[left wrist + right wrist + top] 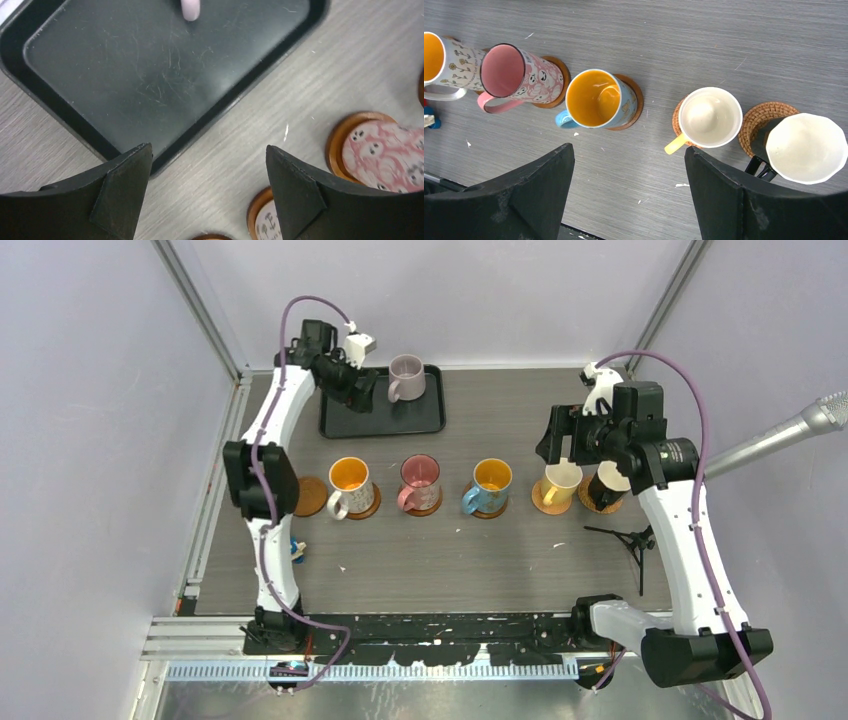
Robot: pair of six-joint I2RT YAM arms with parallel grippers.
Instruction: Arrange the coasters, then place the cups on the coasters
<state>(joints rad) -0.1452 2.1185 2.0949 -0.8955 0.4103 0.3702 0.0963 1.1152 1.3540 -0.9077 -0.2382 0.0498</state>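
Observation:
The lilac cup's handle points toward my open fingers. Next, my left gripper moves to the right in the top view and down onto it.
A lilac cup stands in the black tray at the back; only its handle shows in the left wrist view. My left gripper hangs open and empty over the tray's near edge, left of that cup. Five cups stand in a row on coasters: white floral, pink, blue, cream and black. One brown coaster lies bare at the row's left end. My right gripper is open above the cream cup, holding nothing.
A small black tripod lies on the table at the right front. A microphone pokes in from the right. A small blue object sits beside the left arm. Grey walls enclose the table on three sides.

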